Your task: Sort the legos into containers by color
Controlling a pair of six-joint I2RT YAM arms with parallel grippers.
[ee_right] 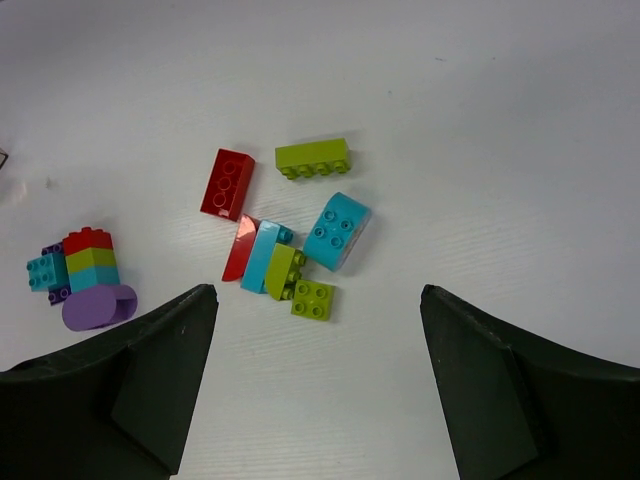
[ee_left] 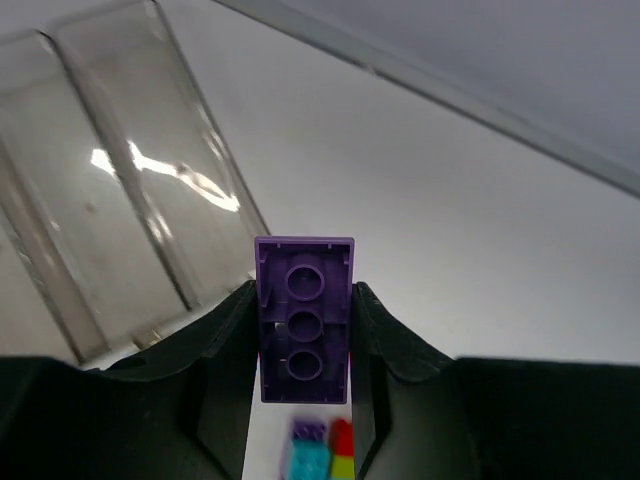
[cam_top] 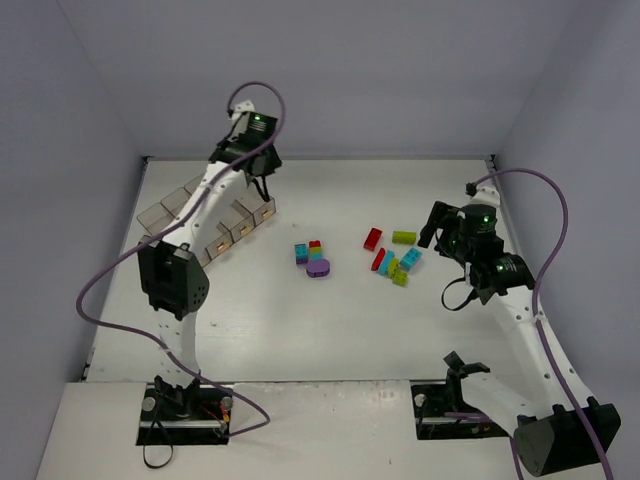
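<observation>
The end bin (ee_left: pixel 165 145) lies below, left in the top view, so my left gripper should next move across and down over it to release the brick.
My left gripper (ee_left: pixel 303 330) is shut on a purple brick (ee_left: pixel 303 318), its hollow underside facing the camera, held high beside the row of clear bins (cam_top: pixel 205 220) at the back left; the bins also show in the left wrist view (ee_left: pixel 110 200). My right gripper (ee_right: pixel 315 385) is open and empty above the table, just right of a cluster of legos: a red brick (ee_right: pixel 227 183), a lime bar (ee_right: pixel 313 157), a cyan brick (ee_right: pixel 336 231), a red slope (ee_right: pixel 239 248), a cyan piece (ee_right: pixel 262 255), a lime slope (ee_right: pixel 282 270) and a lime square (ee_right: pixel 313 299). The same cluster lies in the top view (cam_top: pixel 392 258).
A stack of red, lime, cyan and purple bricks (ee_right: pixel 82 265) with a round purple piece (ee_right: pixel 95 307) lies mid-table, also in the top view (cam_top: pixel 314 257). The walls of the enclosure ring the table. Cables loop from both arms.
</observation>
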